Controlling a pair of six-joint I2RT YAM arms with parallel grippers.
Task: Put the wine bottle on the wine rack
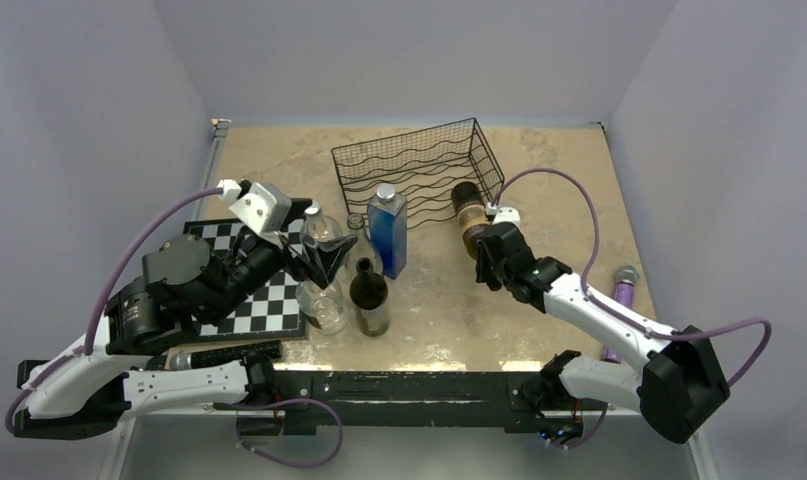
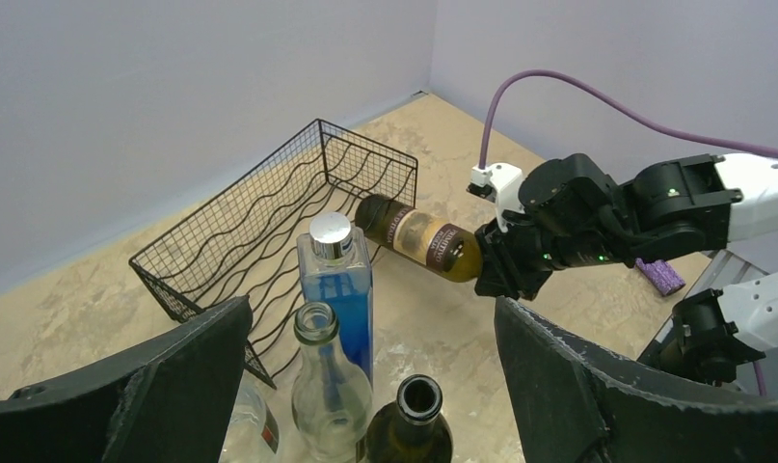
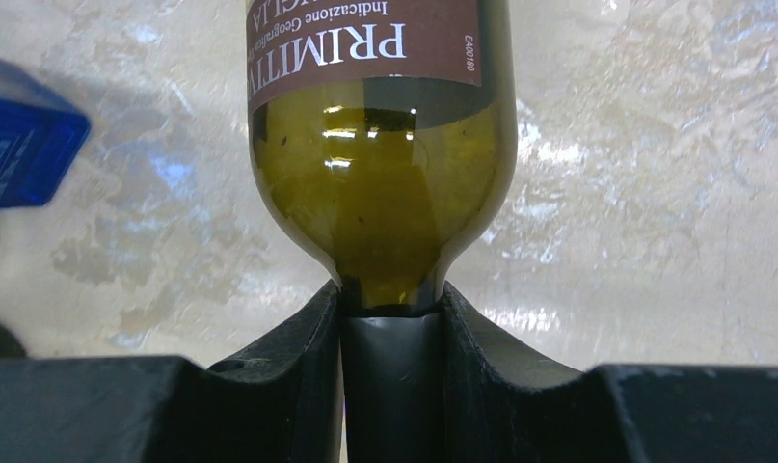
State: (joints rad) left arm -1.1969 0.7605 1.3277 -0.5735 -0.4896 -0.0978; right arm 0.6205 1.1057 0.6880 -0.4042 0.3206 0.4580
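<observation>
The bottle's base already faces the rack's end bay (image 1: 460, 168), outward of my right gripper; next I slide it in and release.
My right gripper (image 1: 486, 255) is shut on the neck of the wine bottle (image 1: 469, 214), an olive-green bottle with a brown label. It holds the bottle lying over and lifted, base toward the black wire wine rack (image 1: 416, 165). The base is at the rack's right front corner. The bottle (image 2: 425, 239) and the rack (image 2: 269, 217) also show in the left wrist view. In the right wrist view the fingers (image 3: 298, 357) pinch the foil neck of the bottle (image 3: 380, 183). My left gripper (image 1: 319, 258) is open and empty, hovering over the standing bottles.
A blue square bottle (image 1: 387, 230), a dark bottle (image 1: 370, 297) and clear glass bottles (image 1: 324, 270) stand at mid-table. A chessboard (image 1: 264, 295) lies at the left. A purple object (image 1: 620, 295) lies at the right edge, behind the right arm.
</observation>
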